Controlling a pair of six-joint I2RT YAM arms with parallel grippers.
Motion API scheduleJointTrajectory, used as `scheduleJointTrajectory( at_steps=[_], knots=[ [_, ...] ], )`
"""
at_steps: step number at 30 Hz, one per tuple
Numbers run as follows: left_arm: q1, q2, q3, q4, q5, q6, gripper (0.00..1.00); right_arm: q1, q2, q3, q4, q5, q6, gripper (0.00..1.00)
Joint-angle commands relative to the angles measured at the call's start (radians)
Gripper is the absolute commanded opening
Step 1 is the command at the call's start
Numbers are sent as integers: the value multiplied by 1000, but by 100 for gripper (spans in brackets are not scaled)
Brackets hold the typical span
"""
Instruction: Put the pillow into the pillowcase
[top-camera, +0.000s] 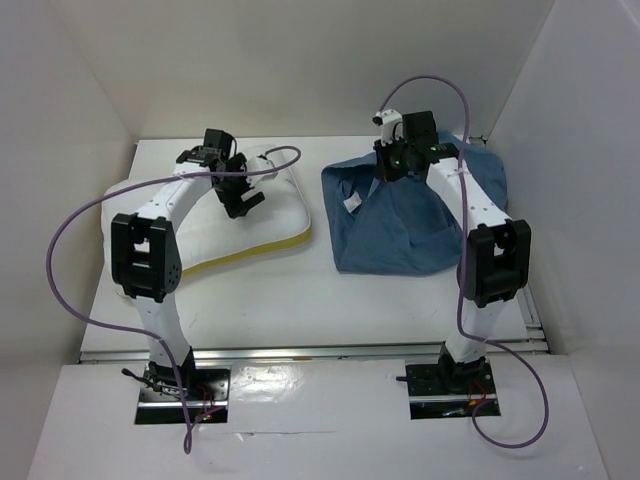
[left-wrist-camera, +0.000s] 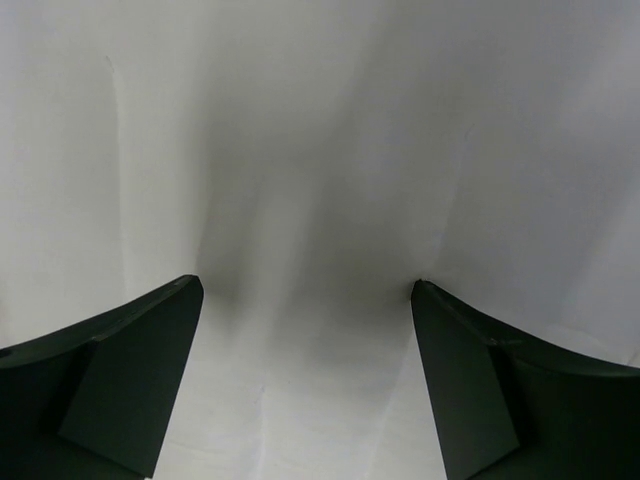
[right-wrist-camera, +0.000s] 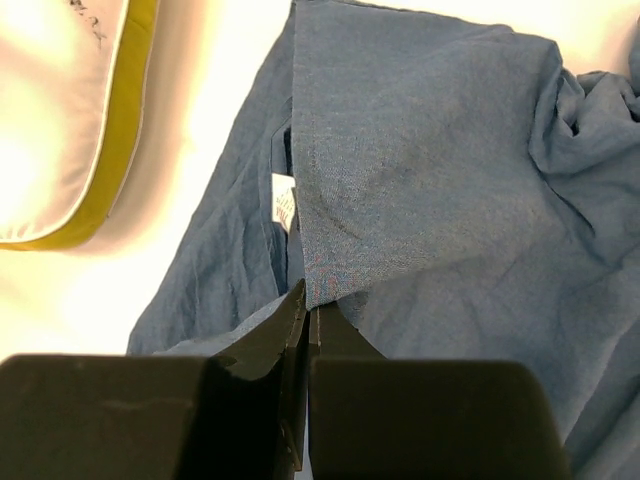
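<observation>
The pillow's white cloth spans the gap between the open fingers of my left gripper, so the gripper should next lower them onto the cloth just below and close.
The white pillow (top-camera: 250, 225) with a yellow strip along its near edge lies at the left of the table. My left gripper (top-camera: 240, 197) is open, its jaws spread wide just above the pillow's white cloth (left-wrist-camera: 310, 250). The dusty-blue pillowcase (top-camera: 400, 225) lies crumpled at the right. My right gripper (top-camera: 392, 160) is shut on the pillowcase's upper edge (right-wrist-camera: 400, 170) at its far side and holds that layer raised. A small white tag (right-wrist-camera: 283, 205) shows inside the opening. The pillow's yellow strip (right-wrist-camera: 125, 120) shows at the left of the right wrist view.
White walls close the table (top-camera: 300, 300) on the left, back and right. A purple cable (top-camera: 70, 260) loops off each arm. A metal rail (top-camera: 320, 352) runs along the near edge by the arm bases.
</observation>
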Motion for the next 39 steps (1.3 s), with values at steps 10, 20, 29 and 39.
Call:
scheduleJointTrajectory(
  at_steps=[10,20,29,39],
  knots=[
    [-8,150,-16,49,112,-1,100,-9,-36,145,-128,-6,-24,0],
    [-28,275,27,12,130,-73,0,-9,-36,216,-189,12,-43,0],
    [-46,80,-111,41,130,-125,0,-9,-92,176,-177,-6,-43,0],
    [-130,-289,-261,-26,168,-166,0,-19,-207,68,-112,-47,-43,0]
  ],
)
